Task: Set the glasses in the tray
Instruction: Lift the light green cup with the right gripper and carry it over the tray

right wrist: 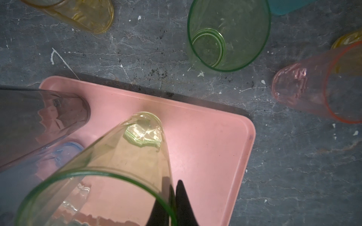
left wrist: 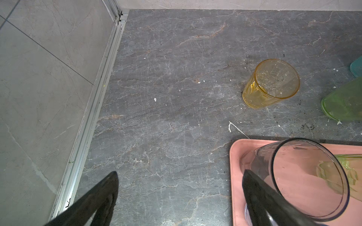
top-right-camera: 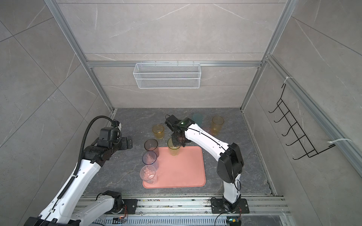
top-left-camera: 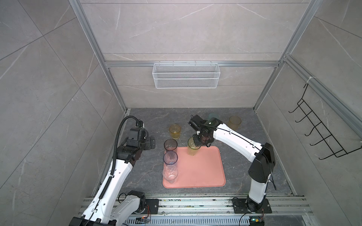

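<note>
The right gripper next lowers the yellow-green glass onto the tray's far part (top-left-camera: pixel 193 155) (right wrist: pixel 147 128) beside the grey glass, then releases its rim, since that part is bare.
The salmon-pink tray (top-left-camera: pixel 201 168) (top-right-camera: pixel 184 170) lies mid-table. Along its left edge stand a smoky grey glass (top-left-camera: pixel 170 147), a blue glass (top-left-camera: pixel 170 158) and a clear glass (top-left-camera: pixel 170 173). My right gripper (top-left-camera: pixel 197 143) (right wrist: pixel 174 185) is shut on the rim wall of a tall yellow-green glass (top-left-camera: pixel 193 149) (right wrist: pixel 127 156), one finger inside and one outside. That glass is upright, with its base over the tray's far part (right wrist: pixel 205 146). My left gripper (top-left-camera: pixel 151 143) (left wrist: pixel 181 174) is open and holds nothing, just left of the grey glass (left wrist: pixel 305 176).
Off the tray stand a short amber glass (top-left-camera: pixel 175 131) (left wrist: pixel 272 84), an orange one (top-left-camera: pixel 234 122), a teal one (top-left-camera: pixel 213 116), a green one (right wrist: pixel 229 35) and a pink one (right wrist: pixel 313 92). A white wire basket (top-left-camera: pixel 186 75) hangs on the back wall.
</note>
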Available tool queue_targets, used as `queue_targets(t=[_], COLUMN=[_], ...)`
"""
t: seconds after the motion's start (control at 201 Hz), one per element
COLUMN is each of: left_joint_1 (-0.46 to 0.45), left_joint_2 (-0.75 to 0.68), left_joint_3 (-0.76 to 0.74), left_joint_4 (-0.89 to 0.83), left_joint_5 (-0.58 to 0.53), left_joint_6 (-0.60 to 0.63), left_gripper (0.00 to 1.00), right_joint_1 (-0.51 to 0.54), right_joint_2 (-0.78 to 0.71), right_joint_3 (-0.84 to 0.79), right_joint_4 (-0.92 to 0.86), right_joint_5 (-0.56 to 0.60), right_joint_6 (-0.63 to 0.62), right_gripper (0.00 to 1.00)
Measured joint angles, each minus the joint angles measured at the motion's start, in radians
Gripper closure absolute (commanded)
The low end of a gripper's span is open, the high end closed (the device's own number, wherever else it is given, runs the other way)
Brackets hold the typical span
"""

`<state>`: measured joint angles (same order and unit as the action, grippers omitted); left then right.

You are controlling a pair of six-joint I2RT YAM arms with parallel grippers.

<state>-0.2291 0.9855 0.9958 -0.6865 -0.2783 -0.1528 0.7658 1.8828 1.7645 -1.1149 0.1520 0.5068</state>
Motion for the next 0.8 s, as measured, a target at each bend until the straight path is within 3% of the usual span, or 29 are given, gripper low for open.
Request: queue_targets(t=[0.797], left_joint_1=[0.000], left_joint_2=[0.000], left_joint_3=[0.000], left_joint_4=[0.003], left_joint_5=[0.000], left_joint_6=[0.000], left_gripper=[0.01], right_joint_1=[0.015], right_joint_2=[0.021], right_joint_3=[-0.037], right_joint_4=[0.041], right_joint_5=[0.019], right_joint_6=[0.022], right_gripper=[1.00])
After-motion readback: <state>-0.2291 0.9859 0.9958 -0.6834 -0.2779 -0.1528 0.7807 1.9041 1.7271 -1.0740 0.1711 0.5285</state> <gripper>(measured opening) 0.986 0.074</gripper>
